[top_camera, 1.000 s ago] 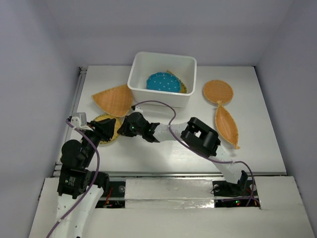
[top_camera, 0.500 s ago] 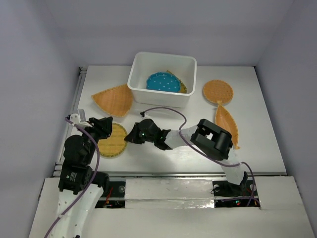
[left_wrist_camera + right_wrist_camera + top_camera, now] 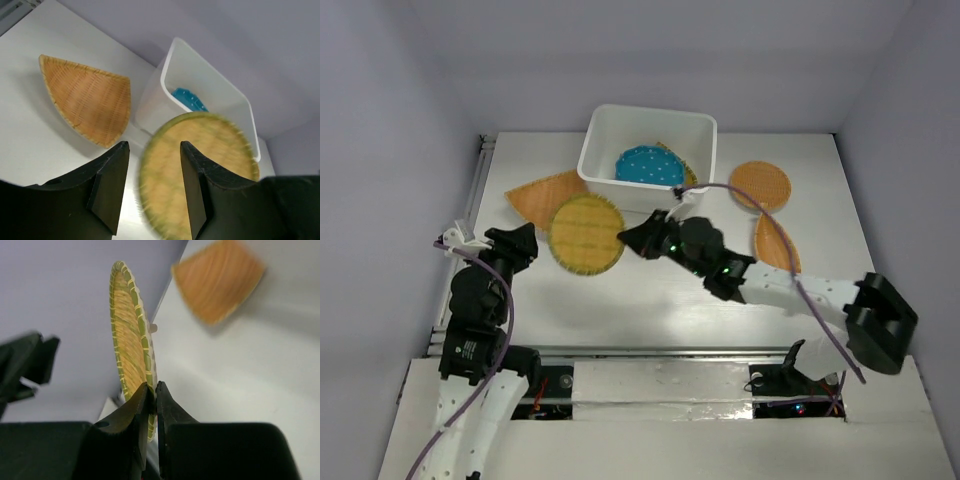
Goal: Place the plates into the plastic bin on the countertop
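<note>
The teal dotted plate in the bin lies outward, so I need to carry the wicker plate outward over it next with my right gripper. Then I need to lower the wicker plate and let go of its rim.
My right gripper point(image 3: 638, 241) is shut on the rim of a round wicker plate with a green edge point(image 3: 586, 233) and holds it tilted above the countertop point(image 3: 650, 300), in front of the white plastic bin point(image 3: 603, 160). In the right wrist view the gripper point(image 3: 153, 396) pinches the plate point(image 3: 129, 340) edge-on. The teal dotted plate point(image 3: 650, 166) lies in the bin on a wicker plate point(image 3: 691, 177). My left gripper point(image 3: 523, 242) is open and empty, left of the held plate. It shows in the left wrist view point(image 3: 152, 192) with the plate point(image 3: 200, 165) beyond it.
A fan-shaped wicker plate point(image 3: 543, 195) lies left of the bin, also in the left wrist view point(image 3: 85, 102). A round wicker plate point(image 3: 760, 185) and a leaf-shaped one point(image 3: 775, 248) lie at the right. A metal rail point(image 3: 478, 185) runs along the left edge.
My right gripper has lifted the round green-edged plate off the countertop and carried it back and right toward the bin. The right arm has swung out to the right. My left gripper has drawn back.
</note>
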Tool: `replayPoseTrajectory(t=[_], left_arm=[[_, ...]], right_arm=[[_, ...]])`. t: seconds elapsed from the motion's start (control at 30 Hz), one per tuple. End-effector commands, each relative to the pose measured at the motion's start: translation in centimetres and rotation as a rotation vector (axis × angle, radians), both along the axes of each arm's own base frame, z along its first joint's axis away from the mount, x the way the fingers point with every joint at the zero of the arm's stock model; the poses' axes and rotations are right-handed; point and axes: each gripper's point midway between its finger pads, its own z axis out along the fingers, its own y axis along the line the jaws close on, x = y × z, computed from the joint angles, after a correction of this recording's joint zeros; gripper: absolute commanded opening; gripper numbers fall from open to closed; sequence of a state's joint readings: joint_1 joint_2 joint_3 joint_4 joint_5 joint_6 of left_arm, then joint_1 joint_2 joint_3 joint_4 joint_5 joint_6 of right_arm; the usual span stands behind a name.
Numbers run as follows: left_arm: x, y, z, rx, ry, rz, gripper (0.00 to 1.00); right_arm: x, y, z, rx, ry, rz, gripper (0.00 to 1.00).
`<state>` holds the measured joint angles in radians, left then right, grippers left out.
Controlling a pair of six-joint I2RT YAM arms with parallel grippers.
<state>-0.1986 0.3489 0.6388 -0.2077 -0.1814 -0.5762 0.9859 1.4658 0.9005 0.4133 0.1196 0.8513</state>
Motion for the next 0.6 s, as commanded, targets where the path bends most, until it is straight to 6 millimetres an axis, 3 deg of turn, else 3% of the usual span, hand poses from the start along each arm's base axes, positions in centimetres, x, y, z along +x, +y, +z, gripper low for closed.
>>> replayPoseTrajectory(t=[0.0, 0.07, 0.1, 0.17, 0.2, 0.23, 0.33, 0.43, 0.57], left_arm=[[1.3, 0.5, 2.2, -0.097, -0.064, 0.054, 0.43], [2.3, -0.3, 0.7, -0.126, -0.039, 0.032, 0.43], [3.0, -0.6, -0.1, -0.153, -0.016, 0.030, 0.43], [3.8, -0.7, -2.0, -0.177, 0.014, 0.043, 0.43], [4.3, -0.6, -2.6, -0.186, 0.021, 0.054, 0.43], [4.7, -0.6, -3.8, -0.205, 0.038, 0.068, 0.43], [5.3, 0.5, -6.9, -0.234, 0.091, 0.149, 0.45], [5.7, 1.1, -9.5, -0.239, 0.138, 0.199, 0.56], [6.2, 1.7, -12.4, -0.236, 0.189, 0.252, 0.62]], right_arm=[[4.7, -6.3, 4.4, 0.051, -0.123, -0.197, 0.00], [5.7, -8.7, 6.8, 0.089, -0.162, -0.243, 0.00], [7.2, -10.6, 7.6, 0.097, -0.177, -0.294, 0.00], [8.5, -12.3, 9.1, 0.107, -0.198, -0.328, 0.00], [9.0, -12.8, 10.7, 0.129, -0.221, -0.333, 0.00], [10.5, -14.4, 11.3, 0.127, -0.232, -0.379, 0.00], [13.6, -16.0, 12.8, 0.132, -0.240, -0.423, 0.00], [17.2, -16.2, 12.2, 0.081, -0.213, -0.462, 0.00], [20.9, -15.4, 9.3, -0.004, -0.151, -0.471, 0.00]])
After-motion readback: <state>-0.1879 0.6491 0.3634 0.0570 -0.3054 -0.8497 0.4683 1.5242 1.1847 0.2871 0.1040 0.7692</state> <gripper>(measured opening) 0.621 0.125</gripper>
